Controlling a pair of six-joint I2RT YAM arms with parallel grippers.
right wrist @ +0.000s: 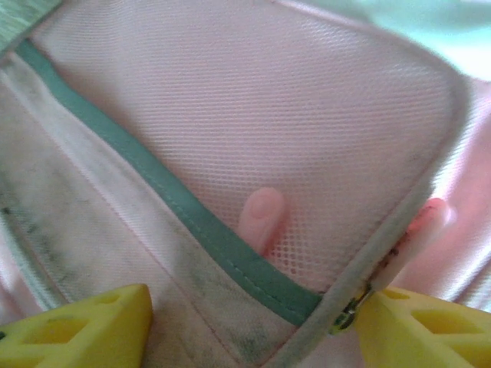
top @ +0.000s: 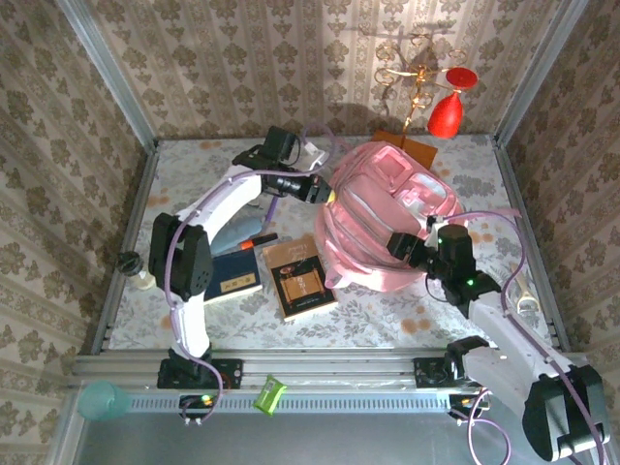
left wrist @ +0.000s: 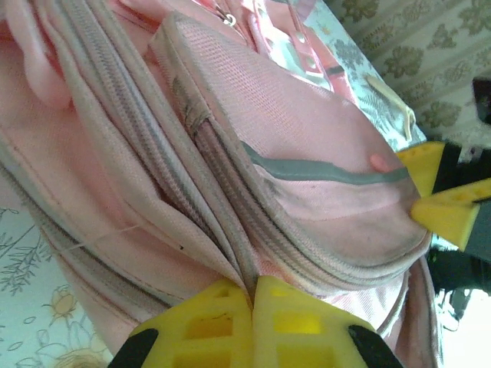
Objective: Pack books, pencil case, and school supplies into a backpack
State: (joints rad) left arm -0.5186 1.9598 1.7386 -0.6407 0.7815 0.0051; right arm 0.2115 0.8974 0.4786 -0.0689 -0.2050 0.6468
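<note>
The fold of the backpack's fabric (top: 337, 194) (left wrist: 247, 270) beside the zip is pinched between my left gripper's shut yellow fingers, which will spread next to let it go.
The pink backpack (top: 387, 208) lies at the centre right of the table. My left gripper (left wrist: 253, 282) is shut on a fold of its fabric beside a zip, at the bag's left side (top: 325, 192). My right gripper (right wrist: 253, 310) stands open at the bag's near side (top: 399, 242), and its fingers straddle a corner of the zipped front pocket (right wrist: 253, 138). A zip pull (right wrist: 347, 313) touches the right finger. The navy book (top: 232, 276) and the brown book (top: 300, 278) lie flat left of the bag. A short black-and-orange pen (top: 254, 240) and a blue-grey pouch (top: 231, 232), perhaps the pencil case, lie under the left arm.
An orange stand base with a red ornament (top: 449, 111) stands behind the bag. A teal cup (top: 102, 399) and a green packet (top: 269, 395) sit at the near rail. Metal frame rails and wallpapered walls bound the table.
</note>
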